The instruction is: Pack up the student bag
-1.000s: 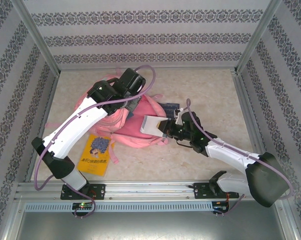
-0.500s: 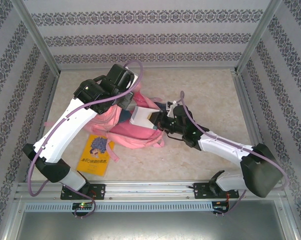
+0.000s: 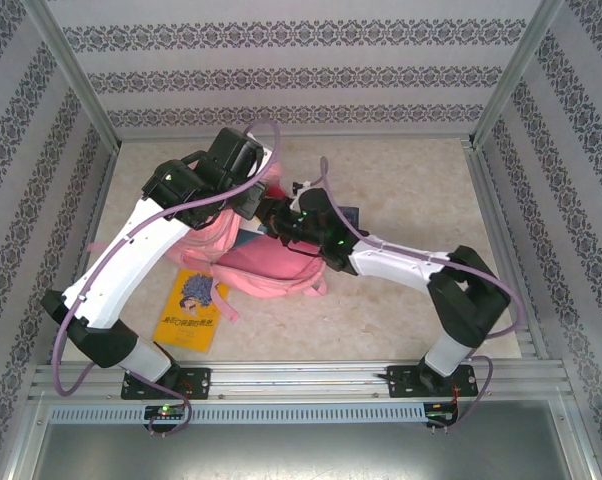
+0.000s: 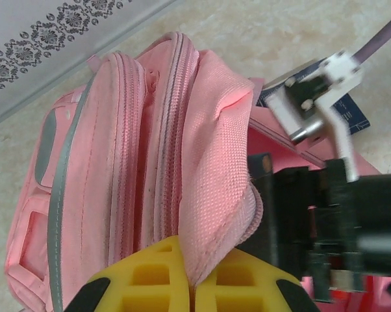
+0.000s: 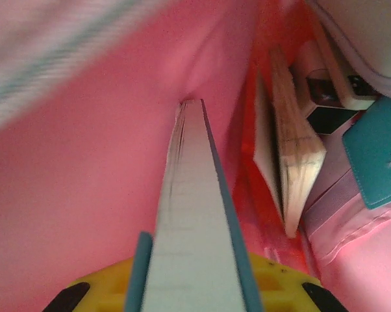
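Observation:
The right gripper will go down deeper into the pink inside of the bag and let go of the teal-covered book there, because the gap (image 5: pixel 239 155) beside the standing book is open.
The student bag (image 3: pixel 266 270), a pink backpack, lies on the table left of centre. My left gripper (image 4: pixel 194 286) is shut on the edge of the bag's pink top flap (image 4: pixel 215 182) and holds it up. In the top view this gripper (image 3: pixel 257 203) sits at the bag's far end. My right gripper (image 5: pixel 192 292) is shut on a thin book (image 5: pixel 192 214) with teal covers, seen edge-on. The book reaches into the bag's pink inside (image 5: pixel 85 169). Another book (image 5: pixel 293 162) stands in there to the right, beside a teal item (image 5: pixel 377 156).
A yellow book (image 3: pixel 191 308) lies on the table near the bag's left front. A dark blue item (image 4: pixel 348 114) lies just right of the bag. Papered walls and a metal frame (image 3: pixel 281 375) close the table in.
My right arm has stretched left and away, carrying the teal book from outside the bag into its opening. My left gripper has drawn the flap slightly left.

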